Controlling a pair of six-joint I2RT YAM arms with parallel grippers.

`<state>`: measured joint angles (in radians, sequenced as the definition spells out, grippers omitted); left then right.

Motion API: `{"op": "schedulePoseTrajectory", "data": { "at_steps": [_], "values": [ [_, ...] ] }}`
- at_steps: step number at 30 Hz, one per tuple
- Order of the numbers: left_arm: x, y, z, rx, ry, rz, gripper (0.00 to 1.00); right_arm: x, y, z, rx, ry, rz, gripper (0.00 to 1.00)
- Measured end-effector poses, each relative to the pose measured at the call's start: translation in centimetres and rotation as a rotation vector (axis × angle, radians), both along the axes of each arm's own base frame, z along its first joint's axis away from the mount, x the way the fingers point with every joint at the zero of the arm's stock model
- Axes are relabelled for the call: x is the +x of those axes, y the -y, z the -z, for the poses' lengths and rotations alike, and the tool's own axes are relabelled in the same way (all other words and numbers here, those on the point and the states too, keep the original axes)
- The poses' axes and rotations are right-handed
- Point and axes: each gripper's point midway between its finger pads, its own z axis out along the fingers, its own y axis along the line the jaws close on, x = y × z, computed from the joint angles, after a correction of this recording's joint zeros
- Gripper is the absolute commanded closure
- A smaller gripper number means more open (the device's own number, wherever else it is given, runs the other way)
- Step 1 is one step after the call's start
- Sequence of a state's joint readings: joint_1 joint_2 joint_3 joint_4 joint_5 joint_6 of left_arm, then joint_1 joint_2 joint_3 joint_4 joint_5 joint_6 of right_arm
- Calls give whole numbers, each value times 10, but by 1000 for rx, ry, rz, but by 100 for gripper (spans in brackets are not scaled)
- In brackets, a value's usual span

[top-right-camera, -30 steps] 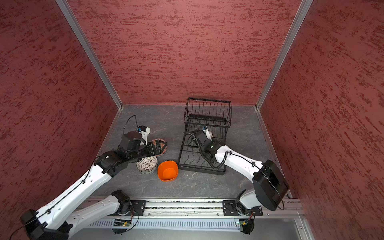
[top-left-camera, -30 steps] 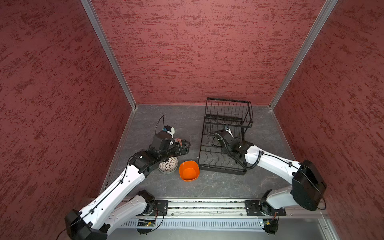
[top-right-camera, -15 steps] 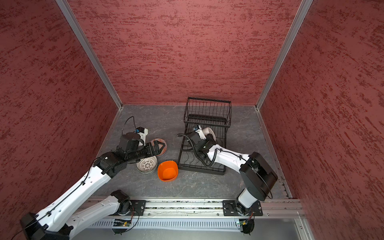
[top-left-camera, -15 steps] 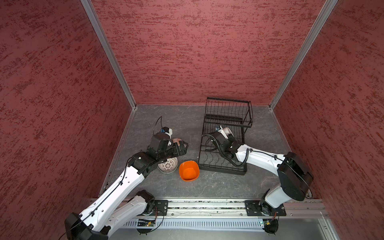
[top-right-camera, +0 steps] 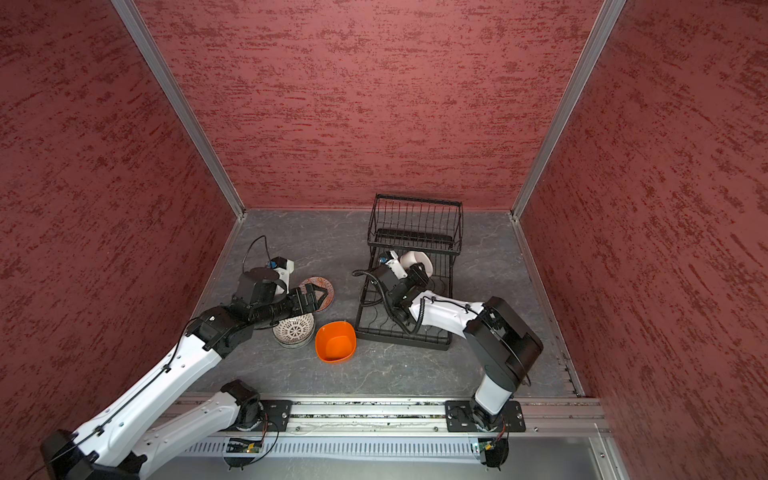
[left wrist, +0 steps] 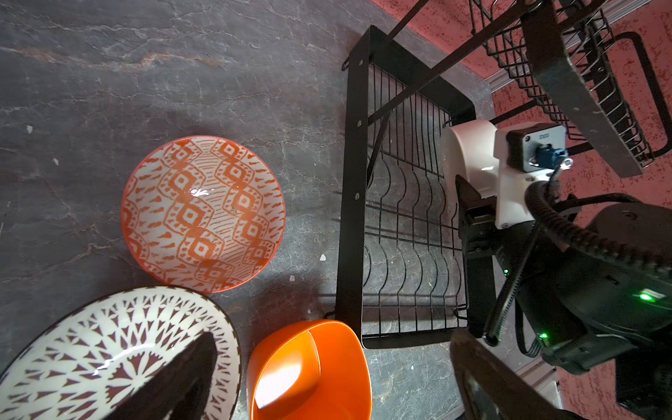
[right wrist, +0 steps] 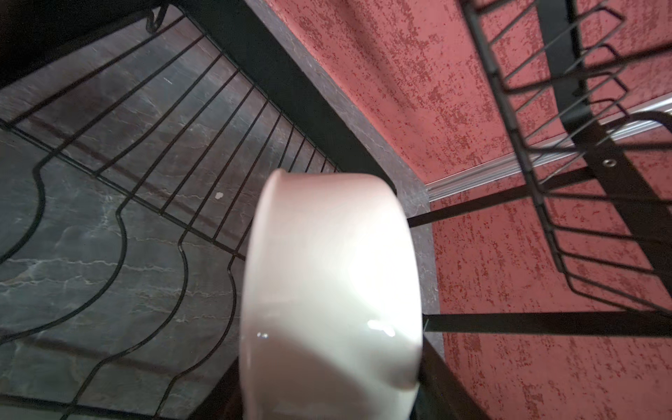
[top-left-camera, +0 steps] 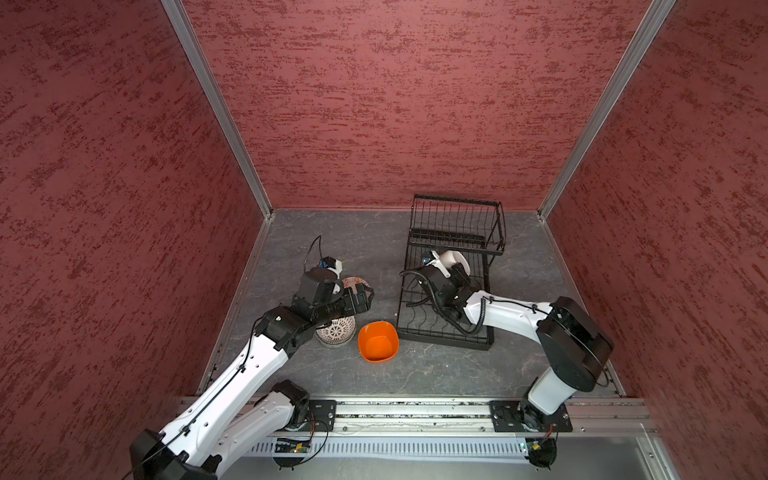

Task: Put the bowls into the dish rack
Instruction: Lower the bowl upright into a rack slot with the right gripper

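My right gripper brings the bowl outward and down next, under the basket hanging close above, and releases it. The rack's far wires lie below and outward of the gripper.
My right gripper (top-left-camera: 456, 275) is shut on a plain white bowl (top-left-camera: 456, 261) (right wrist: 327, 272), which it holds on edge over the curved dividers of the black wire dish rack (top-left-camera: 446, 334) (top-right-camera: 415, 232), just below the raised basket. On the floor left of the rack lie a red-orange patterned bowl (left wrist: 202, 214) (top-right-camera: 323, 286), a black-patterned bowl (left wrist: 120, 349) (top-left-camera: 336, 331) and a plain orange bowl (top-left-camera: 378, 341) (left wrist: 309, 374). My left gripper (top-left-camera: 365, 299) (left wrist: 327, 400) hovers open above these bowls and holds nothing.
Red textured walls close in the grey floor on three sides. The rack's raised basket (right wrist: 582, 145) hangs close over the white bowl. A metal rail (top-left-camera: 415, 415) with both arm bases runs along the front.
The right arm has swung its elbow leftward and turned the white bowl up on edge at the rack's far end. The left arm has barely moved.
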<state>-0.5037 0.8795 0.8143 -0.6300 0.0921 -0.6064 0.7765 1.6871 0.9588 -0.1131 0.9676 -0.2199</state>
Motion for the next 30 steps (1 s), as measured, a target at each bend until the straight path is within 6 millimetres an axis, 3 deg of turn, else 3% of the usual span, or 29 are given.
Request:
{"op": "schedulePoseTrajectory", "data": {
  "at_steps": [5, 30],
  "values": [
    [-1, -1, -3, -9, 9, 2, 0, 5, 5, 14, -58, -12, 0, 65],
    [-4, -6, 7, -5, -8, -9, 0, 66, 44, 29, -322, 41, 42, 65]
  ]
}}
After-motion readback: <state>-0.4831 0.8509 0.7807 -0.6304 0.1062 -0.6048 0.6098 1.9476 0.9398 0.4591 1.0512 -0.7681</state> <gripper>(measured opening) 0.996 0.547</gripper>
